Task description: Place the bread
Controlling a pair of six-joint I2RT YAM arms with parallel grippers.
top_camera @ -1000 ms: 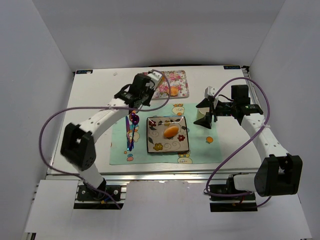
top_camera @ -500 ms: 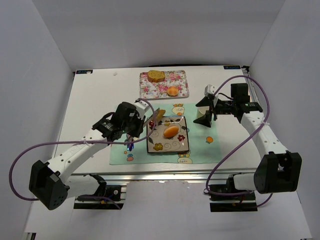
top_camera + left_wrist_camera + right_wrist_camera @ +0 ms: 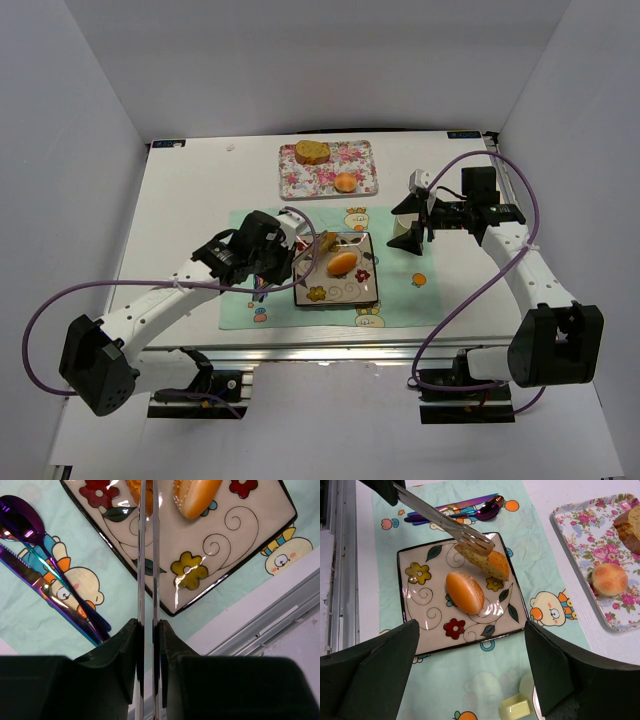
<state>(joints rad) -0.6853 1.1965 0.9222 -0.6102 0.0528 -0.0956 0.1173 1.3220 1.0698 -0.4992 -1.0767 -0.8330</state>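
Observation:
The slice will have its lower end on the plate as my left gripper lets it go next, then swings the tongs past the spoon and knife, down onto empty table (image 3: 194,239).
My left gripper (image 3: 283,256) is shut on metal tongs (image 3: 147,555). The tongs (image 3: 445,525) pinch a slice of bread (image 3: 490,564) at its upper end. The slice's lower end rests on the far-left part of the flowered square plate (image 3: 345,292). An orange-brown bread roll (image 3: 343,263) lies in the middle of the plate. In the left wrist view only a sliver of the slice (image 3: 134,487) shows beside the roll (image 3: 195,495). My right gripper (image 3: 418,228) is open and empty, hovering right of the plate (image 3: 420,630).
A flowered tray (image 3: 322,182) at the back holds a chunk of bread (image 3: 312,152) and a bun (image 3: 346,182). A purple spoon (image 3: 30,530) and knife lie on the green mat (image 3: 400,300) left of the plate. A small pale yellow piece (image 3: 516,706) sits below my right gripper.
My left arm carried the bread slice in the tongs from the back tray to the plate and lowered it onto the plate's far-left part. The right arm barely moved.

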